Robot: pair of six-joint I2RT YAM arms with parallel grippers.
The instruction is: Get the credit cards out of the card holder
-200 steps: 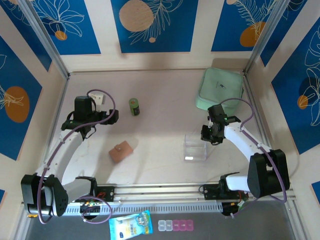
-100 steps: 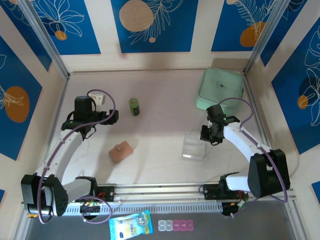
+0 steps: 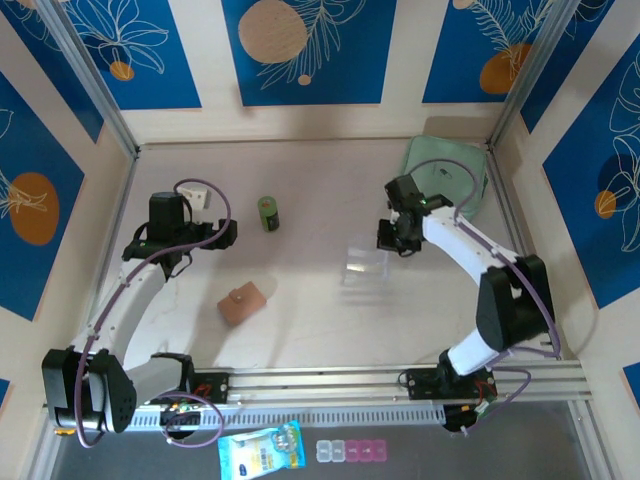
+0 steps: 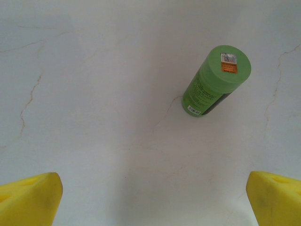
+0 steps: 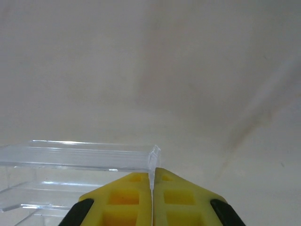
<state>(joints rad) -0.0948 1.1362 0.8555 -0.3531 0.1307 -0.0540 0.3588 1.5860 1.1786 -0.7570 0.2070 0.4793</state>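
Next, my right gripper moves toward the green bottle, lowers the clear plastic box there and releases the box's side. The tabletop (image 3: 328, 235) beside the bottle is bare.
The card holder (image 3: 245, 303), a small tan-pink wallet with a snap tab, lies folded shut on the table, left of centre. The credit cards are hidden. My left gripper (image 3: 224, 232) hovers open behind and to the left of the holder; its yellow fingertips (image 4: 29, 200) stand far apart over bare table with nothing between them. My right gripper (image 3: 391, 241) is at the right, far from the holder. Its yellow fingers (image 5: 129, 197) are shut on the thin wall of a clear plastic box (image 5: 80, 157), which hangs to its left (image 3: 365, 258).
A green cylindrical bottle (image 3: 268, 212) stands behind the table's centre, ahead and to the right in the left wrist view (image 4: 214, 82). A mint-green case (image 3: 445, 175) lies at the back right. A blue packet (image 3: 260, 450) and a pill organizer (image 3: 350, 451) lie beyond the near rail.
My right gripper has closed fully on the clear box's wall and carried the box left and towards the back. The left arm and the card holder have not moved.
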